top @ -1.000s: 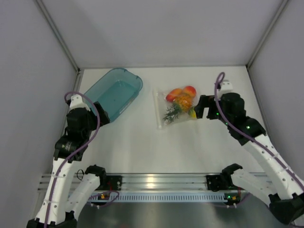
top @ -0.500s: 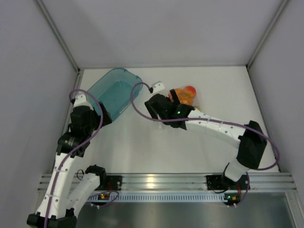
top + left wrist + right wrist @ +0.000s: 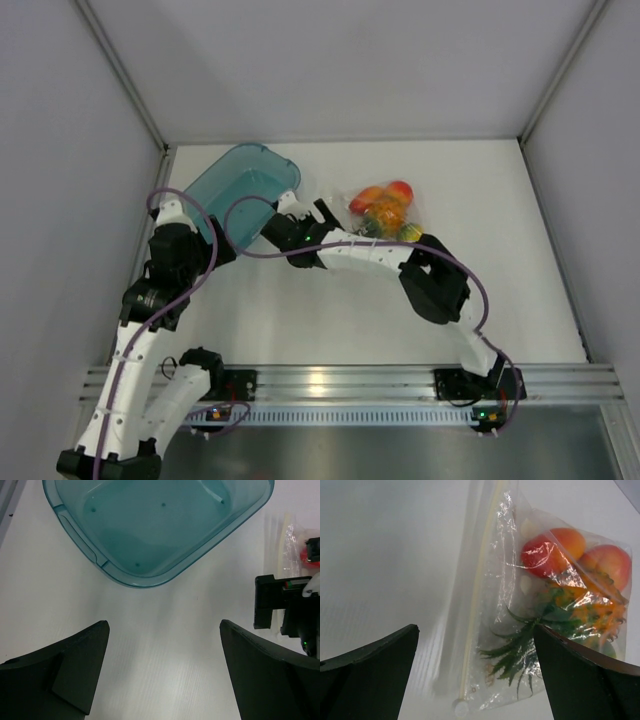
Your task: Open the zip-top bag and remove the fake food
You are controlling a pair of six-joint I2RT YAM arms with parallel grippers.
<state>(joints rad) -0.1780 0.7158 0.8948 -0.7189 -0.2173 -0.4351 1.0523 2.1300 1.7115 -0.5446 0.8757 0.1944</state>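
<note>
The right gripper lowers next and closes across the zip strip (image 3: 470, 650) beside the pineapple leaves, as that edge of the bag lies below it, between its open fingers.
The zip-top bag (image 3: 385, 218) lies at the table's middle back, holding the fake food: red-orange fruits (image 3: 552, 550) and an orange pineapple with green leaves (image 3: 580, 607). Its zip strip (image 3: 470, 650) runs down the bag's left edge, with the slider (image 3: 461, 708) at the near end. My right gripper (image 3: 318, 228) has reached across to the bag's left side. It is open, and in the right wrist view (image 3: 475, 630) its jaws straddle the zip strip without touching it. My left gripper (image 3: 217, 250) is open and empty above bare table (image 3: 165, 625).
A translucent teal tray (image 3: 243, 190) stands at the back left, just beyond my left gripper, and looks empty in the left wrist view (image 3: 150, 525). The right gripper's black body (image 3: 272, 605) shows at the right there. White walls enclose the table.
My right arm has swung from the bag's right side across to its left side, now facing the zip edge. The left arm has hardly moved.
</note>
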